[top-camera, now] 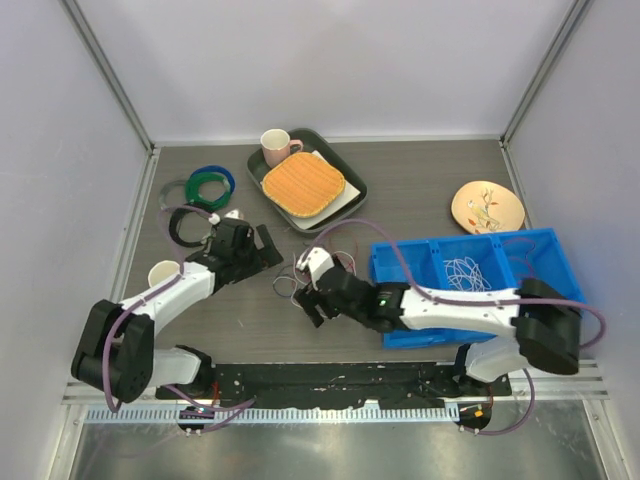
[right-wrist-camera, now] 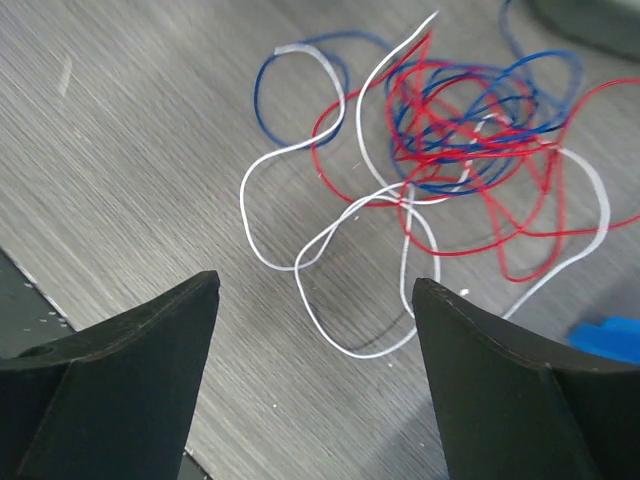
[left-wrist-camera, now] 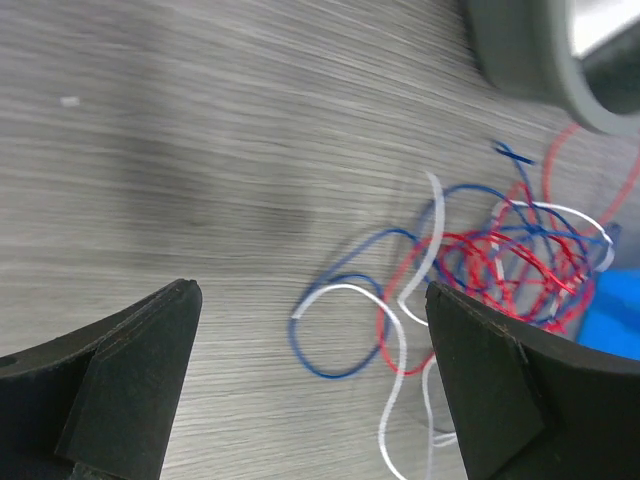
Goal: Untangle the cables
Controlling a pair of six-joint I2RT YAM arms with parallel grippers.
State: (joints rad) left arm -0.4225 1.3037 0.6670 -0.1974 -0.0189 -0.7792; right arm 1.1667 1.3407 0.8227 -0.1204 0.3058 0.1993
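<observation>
The right gripper moves down onto the near white cable loop where its parts cross (top-camera: 296, 303) (right-wrist-camera: 298, 268) next.
The cables are a loose tangle of thin red, blue and white strands lying on the table (top-camera: 291, 273), between my two grippers. In the left wrist view the tangle (left-wrist-camera: 520, 250) lies ahead and to the right, with a blue and a white loop reaching between the jaws. My left gripper (left-wrist-camera: 310, 385) is open and empty, just left of the tangle (top-camera: 268, 250). In the right wrist view the tangle (right-wrist-camera: 450, 130) lies ahead, with a white loop (right-wrist-camera: 350, 280) nearest the jaws. My right gripper (right-wrist-camera: 315, 320) is open and empty, just near of the tangle (top-camera: 308, 300).
A blue bin (top-camera: 520, 262) holding a white wire bundle (top-camera: 466, 270) stands right of the tangle. A dark tray (top-camera: 352, 178) with an orange cloth and pink mug is behind. Green, blue and black coils (top-camera: 205, 185) and a cup (top-camera: 163, 272) are at left. A plate (top-camera: 487, 206) is at right.
</observation>
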